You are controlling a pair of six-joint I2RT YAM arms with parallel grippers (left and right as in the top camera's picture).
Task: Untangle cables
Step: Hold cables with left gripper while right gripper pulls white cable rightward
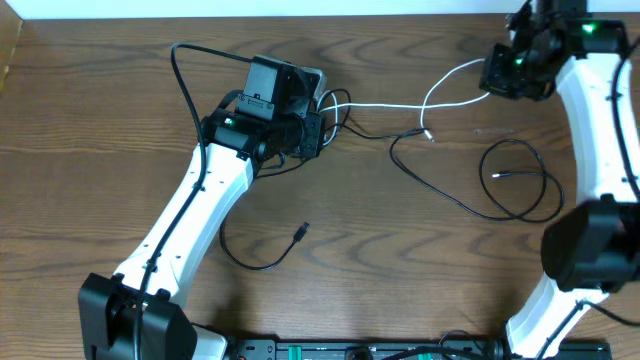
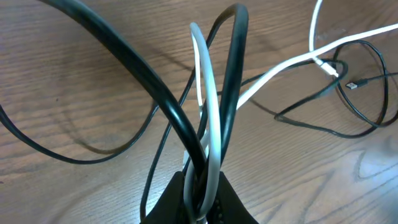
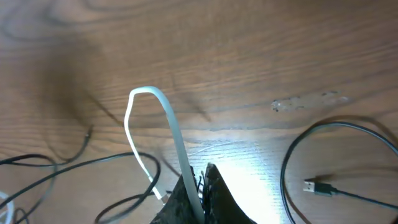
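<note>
Next, my left gripper needs to lower, draw slightly back, then open over the wooden table, since the bundle of cables is held above it.
My left gripper [image 2: 202,196] is shut on a bundle of cables, white [image 2: 208,106] and black [image 2: 233,81] loops rising between its fingers. In the overhead view it [image 1: 318,112] sits at centre-left over the tangle. The white cable [image 1: 390,106] runs right from there to my right gripper [image 1: 497,80], which is shut on it; the wrist view shows the white cable [image 3: 177,140] pinched in the jaws [image 3: 199,186]. A black cable [image 1: 520,180] loops on the table at right, its USB plug [image 3: 315,187] lying free. Another black cable [image 1: 265,258] curls below the left arm.
The wooden table's [image 1: 400,260] far edge meets a white strip at the top. A black rail [image 1: 380,350] runs along the front edge. Both white arms reach in from the bottom left and right.
</note>
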